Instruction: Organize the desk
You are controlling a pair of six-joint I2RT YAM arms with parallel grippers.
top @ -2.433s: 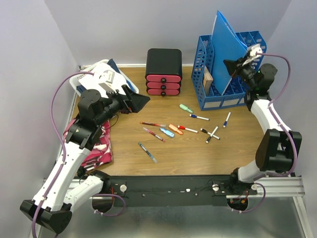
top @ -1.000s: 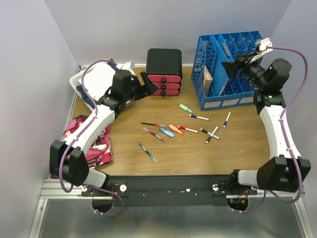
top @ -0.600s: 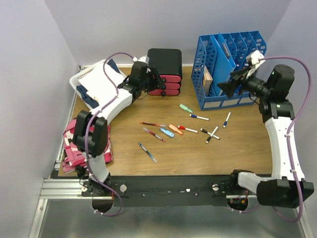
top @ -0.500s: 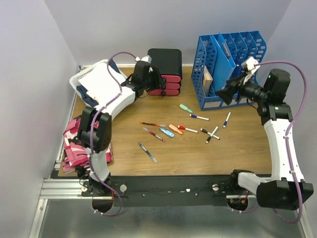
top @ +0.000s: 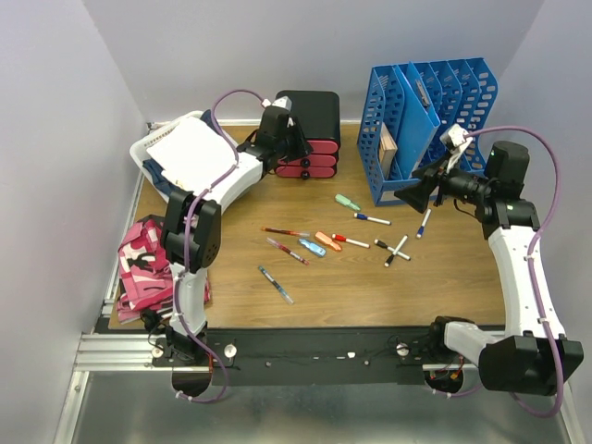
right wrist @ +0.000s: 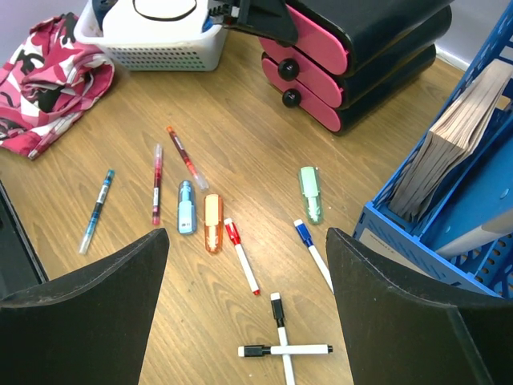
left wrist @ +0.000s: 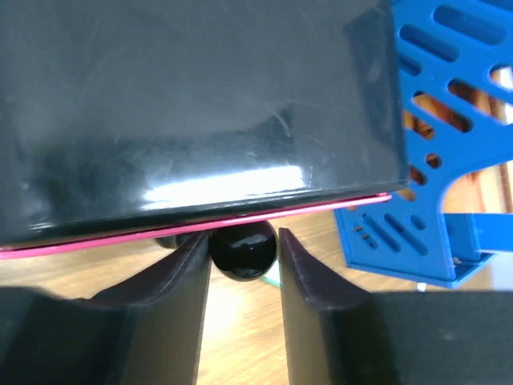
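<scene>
The green highlighter (top: 347, 202) (right wrist: 310, 195) is still lying loose on the tabletop, so I need to move my right gripper to the left in the top view and down onto the middle of the highlighter.
The desk (top: 370, 287) is a brown wood top strewn with several pens and markers (top: 327, 241). My left gripper (top: 294, 148) is at the front of the black drawer unit (top: 307, 116) with red drawers. In the left wrist view its fingers (left wrist: 180, 289) sit tight on either side of a round black drawer knob (left wrist: 243, 247) under the top pink drawer edge. My right gripper (top: 413, 192) hangs open above the desk in front of the blue file rack (top: 430, 120). Between its wide fingers (right wrist: 96, 313) lie two crossed black-capped markers (right wrist: 280, 346) and a red marker (right wrist: 240, 255).
A white basket (top: 185, 153) with folded cloths stands at the back left. A pink patterned cloth (top: 148, 264) lies at the left edge. A green highlighter (top: 347, 202) and a blue-capped marker (top: 372, 218) lie near the rack. A black and silver rail (top: 370, 356) runs along the front.
My left arm has reached from the basket to the drawer unit and its fingers have closed in round the knob. My right gripper has come down and left, away from the file rack.
</scene>
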